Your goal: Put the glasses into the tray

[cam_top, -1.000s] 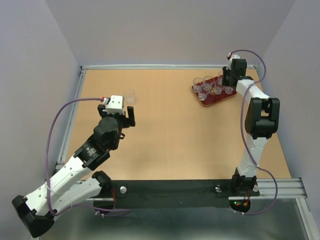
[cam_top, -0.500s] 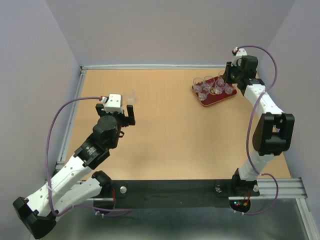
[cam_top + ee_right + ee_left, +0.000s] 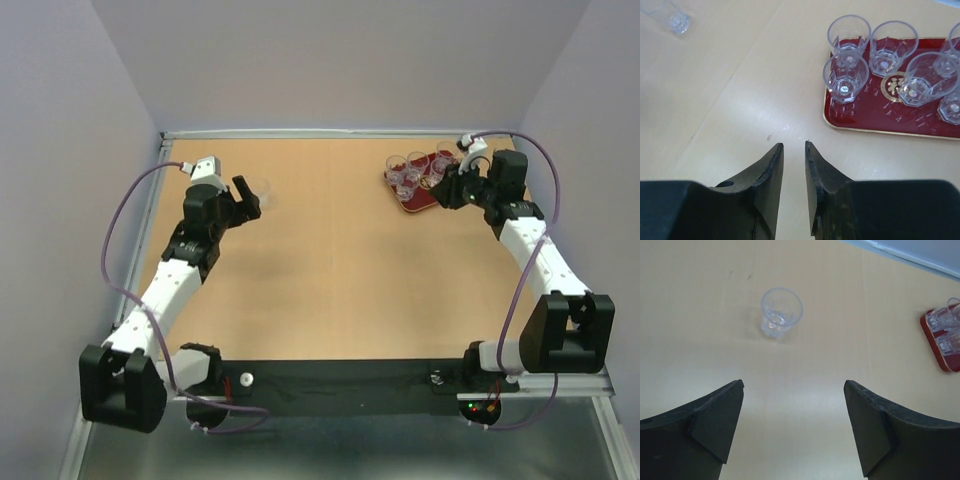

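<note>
I will next move my left gripper outward and down onto the clear glass's rim (image 3: 257, 186) on the side away from the tray (image 3: 414, 203), as this glass is standing outside the tray.
One clear glass (image 3: 262, 188) stands alone on the wooden table at the far left; it also shows in the left wrist view (image 3: 781, 312) and in the right wrist view (image 3: 672, 15). My left gripper (image 3: 247, 200) is open and empty, just short of this glass (image 3: 794, 390). The dark-red tray (image 3: 414, 203) sits at the far right with several glasses (image 3: 845, 77) upright in it. My right gripper (image 3: 446, 192) hangs over the table by the tray's (image 3: 875, 114) near edge, its jaws almost shut with a narrow gap, holding nothing (image 3: 794, 145).
A metal rail (image 3: 300, 132) runs along the table's far edge and another down the left side (image 3: 150, 230). Purple walls close in on three sides. The tray's corner (image 3: 940, 340) shows at the right of the left wrist view.
My left arm has stretched toward the far left and turned, bringing its open gripper up to the lone glass. My right arm has drawn back from above the tray toward its near side.
</note>
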### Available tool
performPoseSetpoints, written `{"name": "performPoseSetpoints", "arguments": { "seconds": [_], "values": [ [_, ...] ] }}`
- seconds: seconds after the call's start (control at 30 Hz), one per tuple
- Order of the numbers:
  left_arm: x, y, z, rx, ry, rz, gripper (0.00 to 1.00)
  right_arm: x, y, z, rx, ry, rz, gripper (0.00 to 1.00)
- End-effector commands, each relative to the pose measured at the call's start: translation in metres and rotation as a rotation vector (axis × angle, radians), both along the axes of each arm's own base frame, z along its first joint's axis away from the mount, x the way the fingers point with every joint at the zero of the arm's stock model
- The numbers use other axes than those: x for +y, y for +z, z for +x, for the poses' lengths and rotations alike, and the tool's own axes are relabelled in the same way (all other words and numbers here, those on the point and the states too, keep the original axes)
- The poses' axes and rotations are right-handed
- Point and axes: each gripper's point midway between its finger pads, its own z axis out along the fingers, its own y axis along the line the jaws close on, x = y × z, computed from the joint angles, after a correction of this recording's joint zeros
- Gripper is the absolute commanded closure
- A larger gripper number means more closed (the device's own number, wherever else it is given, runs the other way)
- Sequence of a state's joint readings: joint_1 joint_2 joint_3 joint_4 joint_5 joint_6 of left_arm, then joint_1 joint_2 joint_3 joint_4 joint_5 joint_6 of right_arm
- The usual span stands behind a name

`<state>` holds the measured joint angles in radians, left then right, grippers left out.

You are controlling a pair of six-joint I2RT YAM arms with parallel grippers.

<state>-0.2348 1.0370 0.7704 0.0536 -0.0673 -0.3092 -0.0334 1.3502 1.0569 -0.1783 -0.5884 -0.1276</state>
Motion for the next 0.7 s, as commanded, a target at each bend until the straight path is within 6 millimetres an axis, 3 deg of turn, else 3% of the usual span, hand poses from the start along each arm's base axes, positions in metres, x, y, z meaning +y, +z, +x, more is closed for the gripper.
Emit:
{"name": "performPoseSetpoints", "arguments": {
  "seconds": [0.0, 0.07, 0.1, 0.17, 0.3, 0.37, 0.4, 0.47, 0.5, 0.57, 0.67],
  "values": [
    [-0.024, 0.013, 0.032, 0.031, -0.053, -0.265, 0.09, 0.009, 0.005, -0.011, -0.039, 0.076, 0.012, 0.70],
    [-0.027, 0.004, 0.045, 0.073, -0.028, -0.321, 0.09, 0.011, 0.003, -0.012, -0.034, 0.091, 0.017, 0.70],
    [-0.029, 0.009, 0.054, 0.076, -0.027, -0.332, 0.11, 0.012, 0.002, -0.012, -0.031, 0.096, 0.018, 0.70],
    [-0.031, -0.020, 0.068, 0.181, -0.007, -0.325, 0.12, 0.012, -0.003, -0.012, -0.019, 0.100, 0.021, 0.70],
    [-0.026, -0.041, 0.097, 0.267, 0.087, -0.322, 0.13, 0.016, -0.007, -0.015, -0.006, 0.121, 0.035, 0.70],
    [-0.013, -0.058, 0.098, 0.342, 0.180, -0.289, 0.13, 0.016, -0.005, -0.015, -0.009, 0.124, 0.036, 0.70],
    [-0.007, -0.050, 0.108, 0.329, 0.222, -0.273, 0.16, 0.016, -0.006, -0.015, -0.008, 0.121, 0.034, 0.70],
    [0.003, -0.075, 0.109, 0.422, 0.286, -0.219, 0.21, 0.015, -0.006, -0.015, -0.012, 0.119, 0.028, 0.70],
    [0.004, -0.069, 0.116, 0.422, 0.293, -0.212, 0.22, 0.014, -0.006, -0.014, -0.013, 0.113, 0.023, 0.70],
    [0.005, -0.091, 0.120, 0.494, 0.309, -0.183, 0.24, 0.013, -0.006, -0.014, -0.016, 0.111, 0.020, 0.70],
    [0.007, -0.098, 0.124, 0.502, 0.318, -0.181, 0.25, 0.013, -0.006, -0.014, -0.014, 0.110, 0.019, 0.70]
  ]
}}
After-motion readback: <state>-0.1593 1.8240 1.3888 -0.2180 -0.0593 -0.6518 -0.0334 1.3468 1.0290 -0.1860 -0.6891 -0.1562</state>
